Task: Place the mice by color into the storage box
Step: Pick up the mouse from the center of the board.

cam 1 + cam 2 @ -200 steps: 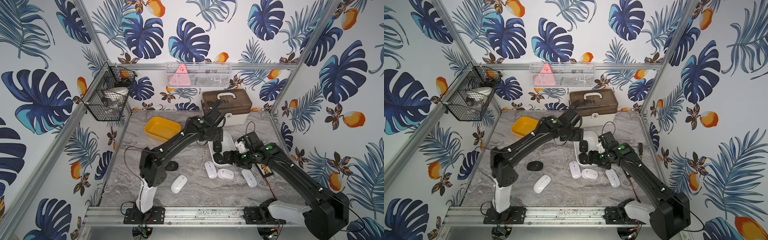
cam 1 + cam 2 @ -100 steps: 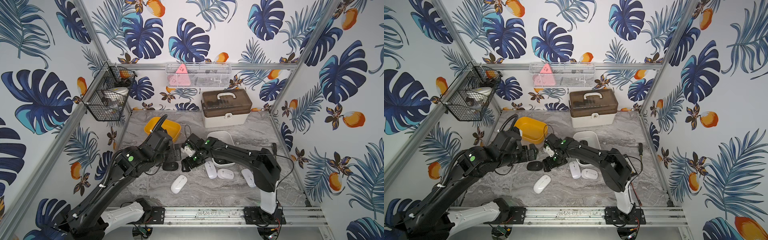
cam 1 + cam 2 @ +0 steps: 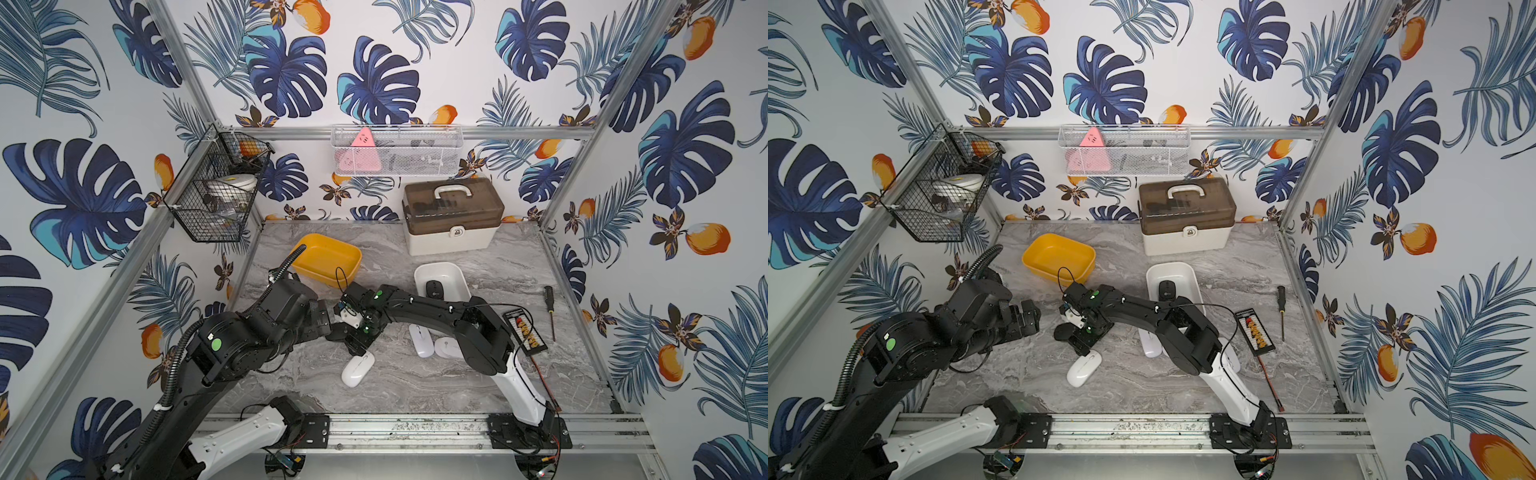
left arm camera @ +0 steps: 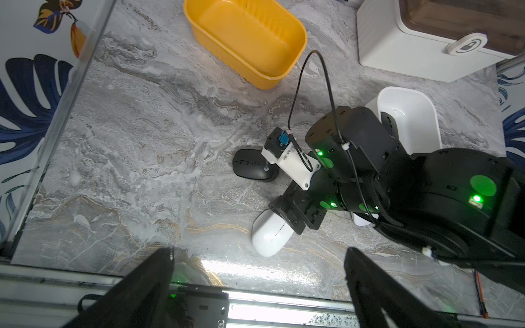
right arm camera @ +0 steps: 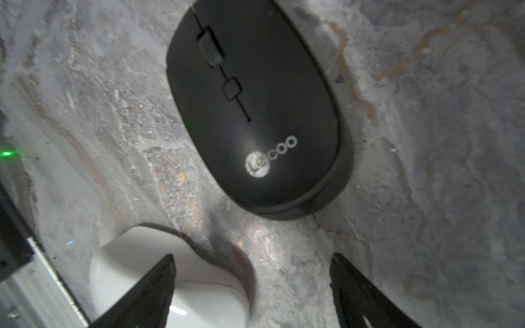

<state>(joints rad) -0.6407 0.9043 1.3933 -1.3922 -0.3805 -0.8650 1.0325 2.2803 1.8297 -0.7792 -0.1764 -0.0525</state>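
The right gripper moves outward next, away from the white mouse (image 3: 357, 369), and brings its open fingers around the black mouse's logo end, since that end lies beyond them.
A black mouse (image 5: 255, 108) lies on the marble table, also seen in the left wrist view (image 4: 252, 165) and in a top view (image 3: 1064, 331). Just beside it my right gripper (image 5: 252, 261) hangs low and open, holding nothing. One of its fingers overlaps the end of a white mouse (image 3: 357, 369). Two more white mice (image 3: 420, 340) lie partly behind the right arm. The white storage box (image 3: 419, 272) holds black mice (image 3: 434, 287). A yellow box (image 3: 326, 259) stands empty. My left gripper (image 3: 1034, 319) is open and empty, left of the black mouse.
A latched tool case (image 3: 451, 220) stands at the back. A screwdriver (image 3: 549, 307) and a black strip with coloured parts (image 3: 524, 332) lie at the right. Wire baskets (image 3: 216, 195) hang on the walls. The right arm stretches across the table's middle.
My left arm has pulled back from the white box to the left and its jaws have widened. The right gripper has swung left from the box to the black mouse.
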